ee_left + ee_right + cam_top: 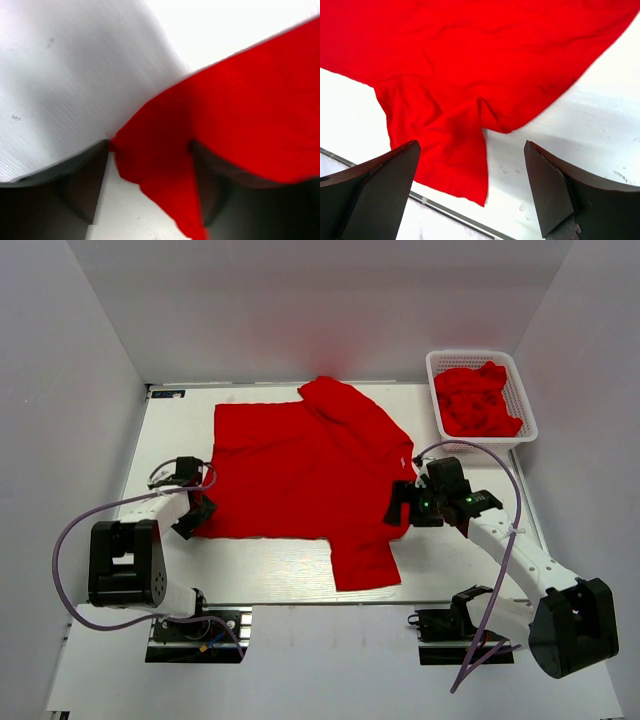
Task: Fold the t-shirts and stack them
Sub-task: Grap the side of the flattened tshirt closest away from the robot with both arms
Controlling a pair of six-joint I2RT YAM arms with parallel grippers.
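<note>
I will move my right gripper back and lower it onto the sleeve's collar-side hem corner [398, 582] [483, 202], because the sleeve sticks out toward the table's near edge.
One red t-shirt [300, 470] lies spread flat and sideways in the middle of the table, its collar to the right and one sleeve [360, 560] pointing toward the near edge. My left gripper [200, 498] is at the shirt's near left corner. In the left wrist view [149, 144] it is open with that cloth corner [165, 180] between its fingers. My right gripper [400, 502] is open at the shirt's right edge, by the collar. In the right wrist view [471, 145] it hovers over the sleeve [445, 145]. More red shirts [478, 400] lie crumpled in the basket.
A white mesh basket [470, 353] stands at the far right corner of the table. White walls close in the table at the left, back and right. Bare table [270, 560] shows along the near edge, and to the right of the shirt [580, 125].
</note>
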